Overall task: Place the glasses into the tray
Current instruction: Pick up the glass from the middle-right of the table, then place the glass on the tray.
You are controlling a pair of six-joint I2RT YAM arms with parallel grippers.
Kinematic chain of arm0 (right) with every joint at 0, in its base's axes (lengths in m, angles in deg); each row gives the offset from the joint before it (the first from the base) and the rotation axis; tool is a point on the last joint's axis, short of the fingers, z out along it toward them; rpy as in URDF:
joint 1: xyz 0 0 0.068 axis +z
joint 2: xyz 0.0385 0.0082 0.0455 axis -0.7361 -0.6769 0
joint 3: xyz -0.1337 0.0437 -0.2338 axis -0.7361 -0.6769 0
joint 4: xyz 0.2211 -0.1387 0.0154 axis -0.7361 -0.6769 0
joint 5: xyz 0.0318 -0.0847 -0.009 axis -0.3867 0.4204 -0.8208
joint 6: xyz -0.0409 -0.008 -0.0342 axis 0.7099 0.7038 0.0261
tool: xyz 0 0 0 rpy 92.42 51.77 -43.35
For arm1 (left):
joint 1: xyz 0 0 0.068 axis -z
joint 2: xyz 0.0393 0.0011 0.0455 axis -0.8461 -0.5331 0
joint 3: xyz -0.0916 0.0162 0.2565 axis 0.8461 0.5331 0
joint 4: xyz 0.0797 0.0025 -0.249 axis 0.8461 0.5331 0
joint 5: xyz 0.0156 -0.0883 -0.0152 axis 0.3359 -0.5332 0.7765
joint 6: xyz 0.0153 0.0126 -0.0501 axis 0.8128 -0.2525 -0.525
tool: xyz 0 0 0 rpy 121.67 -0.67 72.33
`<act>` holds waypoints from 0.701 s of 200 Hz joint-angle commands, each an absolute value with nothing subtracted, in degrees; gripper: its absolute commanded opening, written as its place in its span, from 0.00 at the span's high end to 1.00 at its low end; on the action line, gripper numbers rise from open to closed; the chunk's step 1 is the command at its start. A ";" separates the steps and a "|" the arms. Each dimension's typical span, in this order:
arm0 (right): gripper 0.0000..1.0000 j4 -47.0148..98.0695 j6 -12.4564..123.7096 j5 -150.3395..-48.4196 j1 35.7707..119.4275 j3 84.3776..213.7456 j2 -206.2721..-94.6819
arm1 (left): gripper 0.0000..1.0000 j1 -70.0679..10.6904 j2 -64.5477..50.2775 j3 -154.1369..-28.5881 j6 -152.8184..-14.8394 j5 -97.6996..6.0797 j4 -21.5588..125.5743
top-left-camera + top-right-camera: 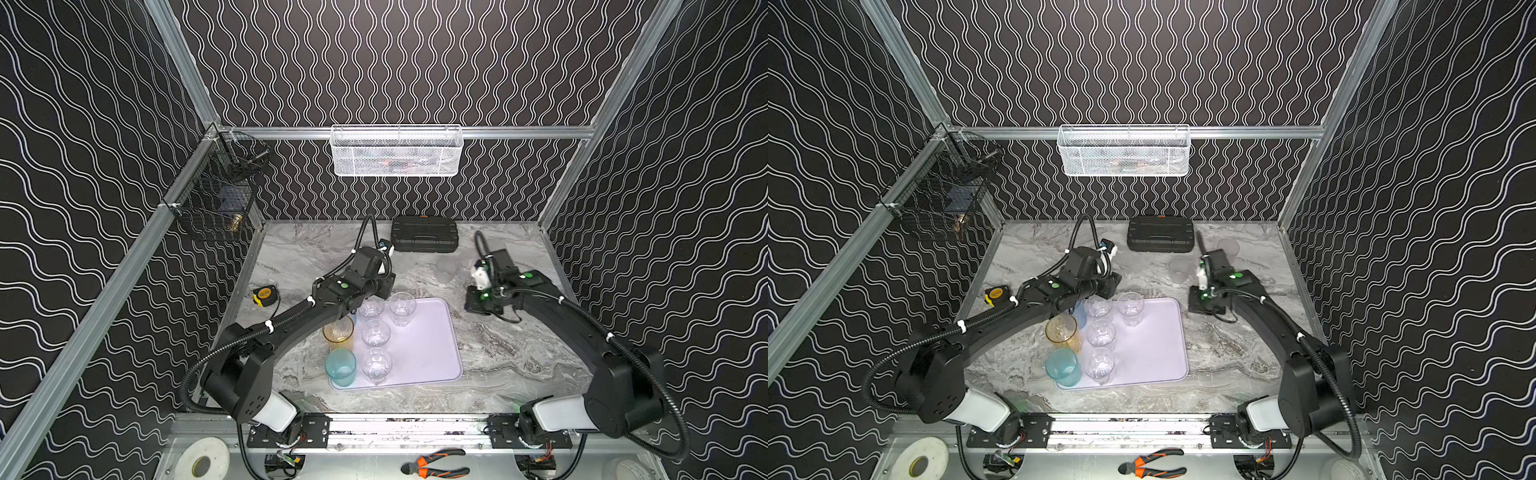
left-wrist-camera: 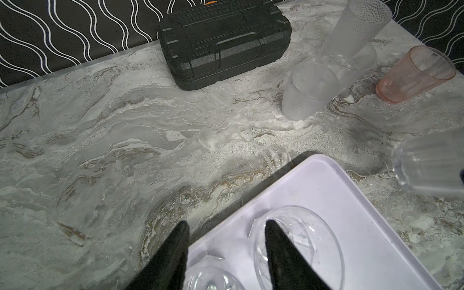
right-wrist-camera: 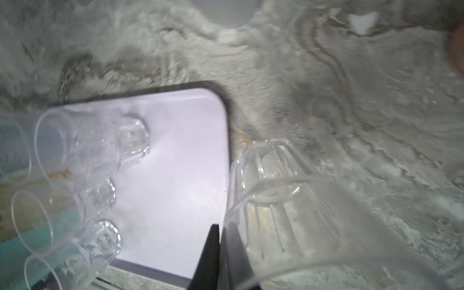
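My right gripper will go back over that bare patch [image 1: 412,345] [image 3: 152,207], move down and release the glass, as the tray is still bare beside its middle clear glass.
The pale lilac tray [image 1: 432,353] [image 1: 1154,357] lies mid-table. On it stand several small clear glasses [image 1: 376,332], with an amber glass [image 1: 338,330] and a teal glass [image 1: 340,365] along its left edge and a blue glass [image 1: 1079,318] half hidden under the left arm. My left gripper [image 2: 226,226] hangs open over the tray's far left corner, above a clear glass [image 2: 298,241]. My right gripper [image 3: 223,229] is shut on the wall of another clear glass [image 3: 288,213] [image 2: 431,168], just off the tray's right edge. Behind it stand two frosted glasses [image 2: 308,90] [image 1: 1229,247] and a pink glass [image 2: 416,74].
A black ribbed case [image 1: 424,234] sits at the back of the marble table, and a yellow tape measure [image 1: 264,294] lies at the left. A white mesh basket [image 1: 395,150] and a black wire basket [image 1: 216,195] hang on the walls. Pliers [image 1: 436,463] lie on the front rail.
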State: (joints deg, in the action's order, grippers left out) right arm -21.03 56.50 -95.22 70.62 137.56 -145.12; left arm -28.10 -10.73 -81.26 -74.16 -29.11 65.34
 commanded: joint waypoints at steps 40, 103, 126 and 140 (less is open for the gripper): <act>1.00 -41.32 58.51 -87.53 87.26 149.59 -151.62 | 0.48 -31.82 -9.84 -82.33 -78.94 -27.83 66.65; 1.00 -37.45 55.65 -88.16 98.06 145.67 -154.18 | 0.48 -35.48 -10.18 -83.21 -82.50 -27.58 69.59; 1.00 -32.19 54.87 -89.31 99.63 143.47 -154.68 | 0.48 -35.92 -9.97 -83.24 -82.86 -28.13 69.75; 1.00 -29.55 54.36 -89.49 100.54 142.63 -155.43 | 0.48 -35.99 -9.54 -82.71 -82.78 -28.13 69.13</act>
